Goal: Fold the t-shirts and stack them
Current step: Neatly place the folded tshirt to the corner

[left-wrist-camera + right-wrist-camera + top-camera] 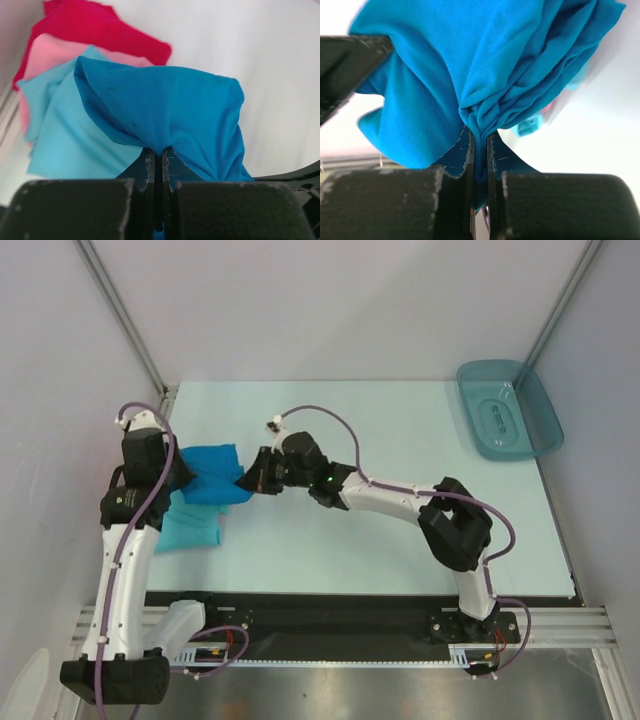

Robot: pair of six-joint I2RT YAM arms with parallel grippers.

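Note:
The top t-shirt of the stack lies nearer the base. My left gripper should next move back and down over the light turquoise t-shirt (188, 528) (80, 137) to let go of the blue t-shirt's edge.
A medium blue t-shirt (214, 474) hangs folded between both grippers at the table's left side. My left gripper (180, 478) is shut on its left edge, and the cloth (165, 112) bunches into the closed jaws (159, 155). My right gripper (248, 480) is shut on the right edge, with gathered folds (485, 75) pinched between its fingers (480, 145). Under it lies a light turquoise t-shirt (188, 528), also seen in the left wrist view (60, 130). Below that, a pink t-shirt (45, 52) and a red t-shirt (95, 25) show in the stack.
A teal translucent plastic tray (508, 408) sits at the table's far right corner. Metal frame posts (120, 310) rise at the back corners. The black rail (330, 625) with both arm bases runs along the near edge.

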